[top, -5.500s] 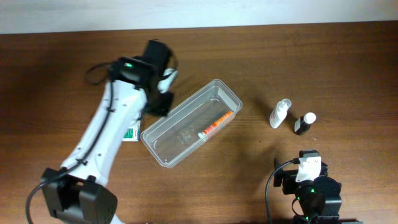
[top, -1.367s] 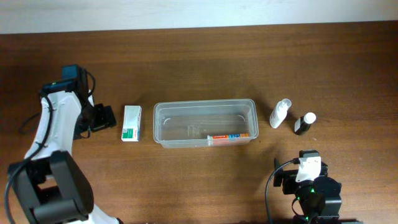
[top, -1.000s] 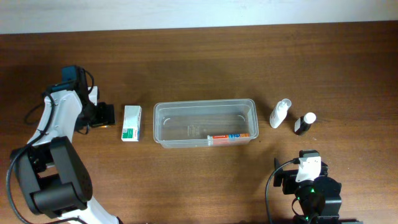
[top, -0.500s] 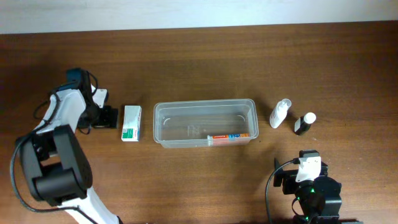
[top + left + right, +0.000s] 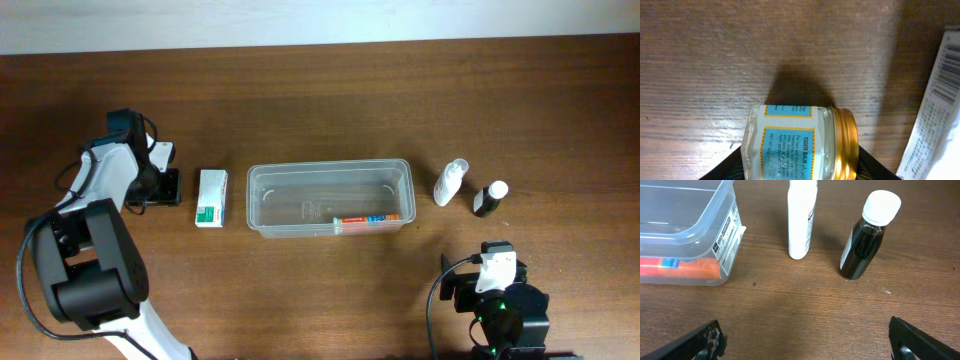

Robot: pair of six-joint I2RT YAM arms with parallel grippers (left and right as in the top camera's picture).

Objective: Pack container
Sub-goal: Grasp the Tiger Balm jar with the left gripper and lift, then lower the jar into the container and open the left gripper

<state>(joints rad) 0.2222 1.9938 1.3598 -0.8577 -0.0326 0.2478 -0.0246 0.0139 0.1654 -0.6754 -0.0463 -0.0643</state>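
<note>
The container (image 5: 328, 165) is right of my left gripper in the overhead view, so I will rise, move across and lower to release the jar on the container's bare bottom beside the orange tube.
The container (image 5: 328, 165), a clear plastic tub, lies lengthwise in the middle of the table, and its corner shows in the right wrist view (image 5: 725, 210). An orange tube (image 5: 372, 219) lies inside along its front wall. My left gripper (image 5: 165, 187) is low over the table, left of a white-and-green carton (image 5: 211, 197). In the left wrist view my left gripper (image 5: 797, 170) is shut on a small glass jar (image 5: 795, 145) with a blue label and gold lid, lying on its side. My right gripper (image 5: 805, 340) is open and empty, in front of two bottles.
A white bottle (image 5: 450, 182) and a dark bottle with a white cap (image 5: 489, 199) stand right of the container, close together. Both show in the right wrist view, white (image 5: 802, 215) and dark (image 5: 865, 245). The carton's edge (image 5: 940, 110) is just right of the jar.
The container lay diagonally 5.5 s ago and now lies straight. My left arm has swung from it to the far left, then edged slightly right beside the carton. The right arm has not moved.
</note>
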